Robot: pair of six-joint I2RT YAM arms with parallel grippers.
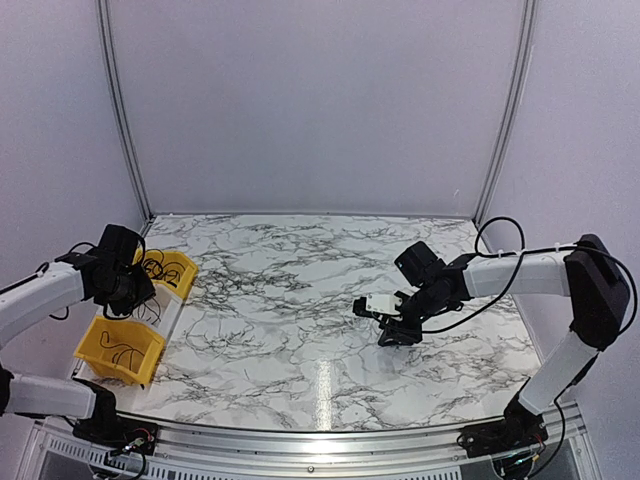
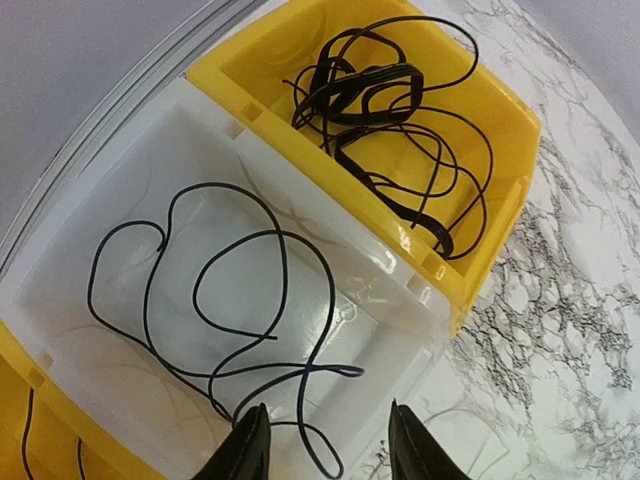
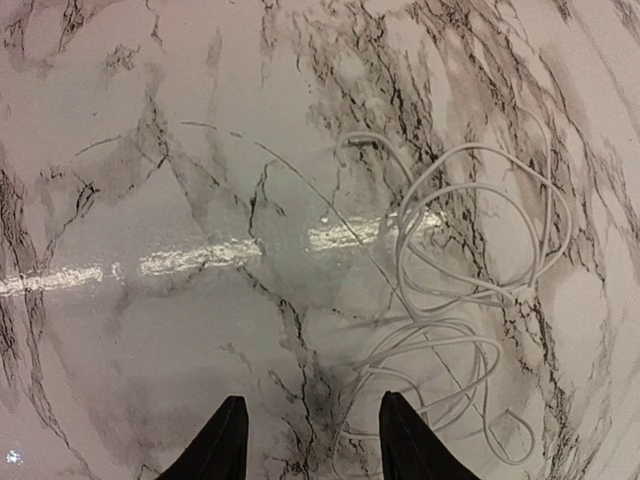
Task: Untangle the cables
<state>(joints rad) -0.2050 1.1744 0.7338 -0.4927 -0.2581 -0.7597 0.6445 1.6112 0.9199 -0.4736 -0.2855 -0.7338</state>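
The dark cable in the near yellow bin is back of my left gripper, so the gripper will next move back from the white bin to that cable.
A single thin black cable lies in loose loops inside a white bin. My left gripper is open just above it, and one small loop of the cable lies between the fingertips, not gripped. A clump of black cables sits in the yellow bin beyond. A pale white cable lies looped on the marble table. My right gripper is open and low over the table, with the cable's nearest strands just inside the right fingertip. In the top view the left gripper is over the bins and the right gripper right of centre.
Three bins stand in a row at the table's left edge: a far yellow bin, the white bin, and a near yellow bin holding more black wire. The marble table spreads between the two arms.
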